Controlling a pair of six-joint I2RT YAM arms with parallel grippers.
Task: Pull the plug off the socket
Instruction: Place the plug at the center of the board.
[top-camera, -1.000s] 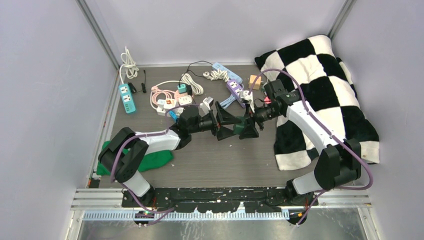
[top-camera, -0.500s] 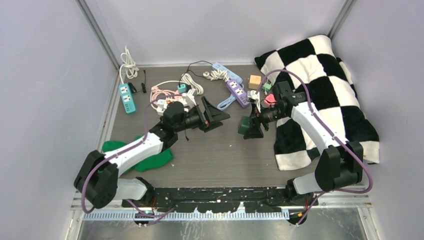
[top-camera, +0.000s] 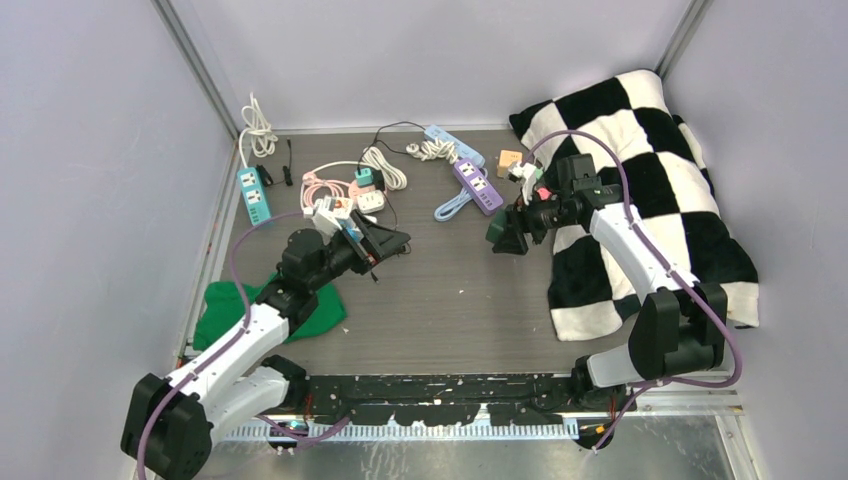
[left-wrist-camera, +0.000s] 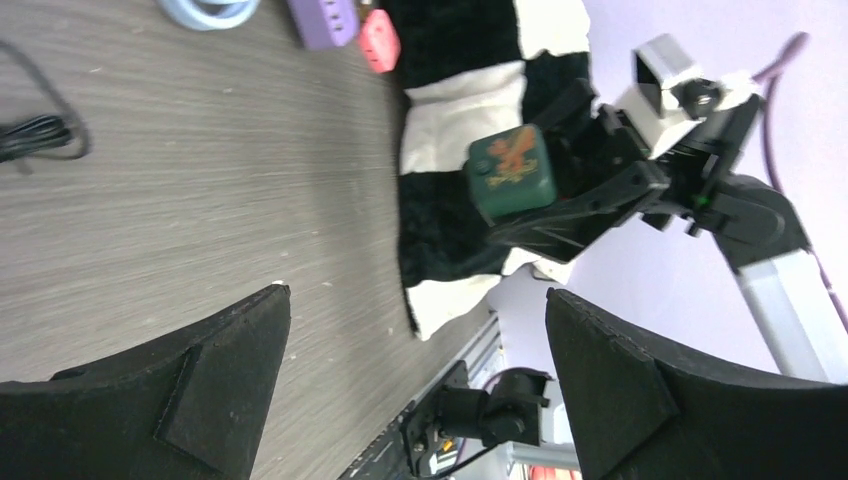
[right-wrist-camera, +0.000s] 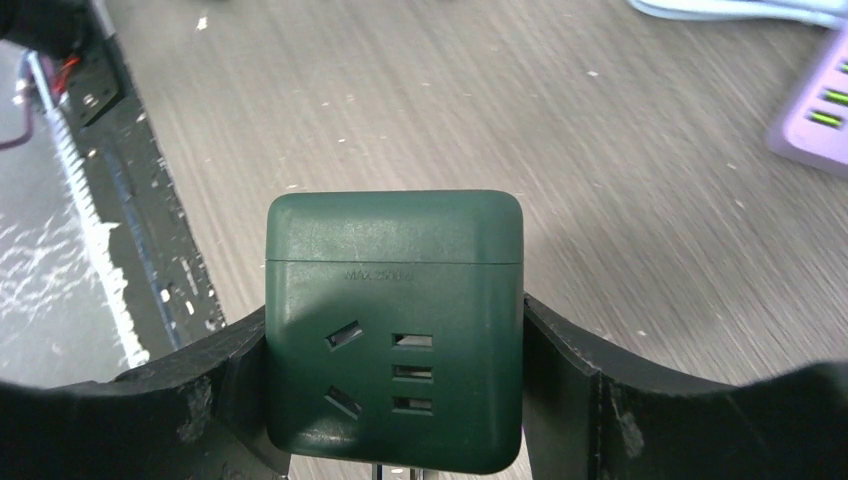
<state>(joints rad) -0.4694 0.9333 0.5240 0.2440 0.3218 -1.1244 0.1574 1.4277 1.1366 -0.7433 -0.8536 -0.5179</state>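
Observation:
My right gripper holds the cube socket, its front slots empty, so it'll go outward and down to release it on the tabletop (top-camera: 506, 185) beside the purple power strip.
My right gripper (top-camera: 505, 238) is shut on a dark green cube socket (right-wrist-camera: 395, 330) and holds it above the table by the blanket's edge. The cube's front face shows empty slots, with no plug in them. A bit of metal shows under the cube at the bottom edge of the right wrist view. The cube also shows in the top view (top-camera: 503, 232) and in the left wrist view (left-wrist-camera: 512, 172). My left gripper (top-camera: 392, 241) is open and empty, well to the left of the cube; its jaws stand wide apart in the left wrist view (left-wrist-camera: 415, 300).
A black-and-white checkered blanket (top-camera: 650, 180) covers the right side. At the back lie a purple power strip (top-camera: 477, 185), a blue one (top-camera: 453, 143), a teal one (top-camera: 254, 195) and a white-pink cluster of sockets and cords (top-camera: 345, 200). A green cloth (top-camera: 300, 318) lies at front left.
My left gripper has let go at the green cube and drawn back to the left, open. My right gripper has carried the cube a little right and back toward the blanket.

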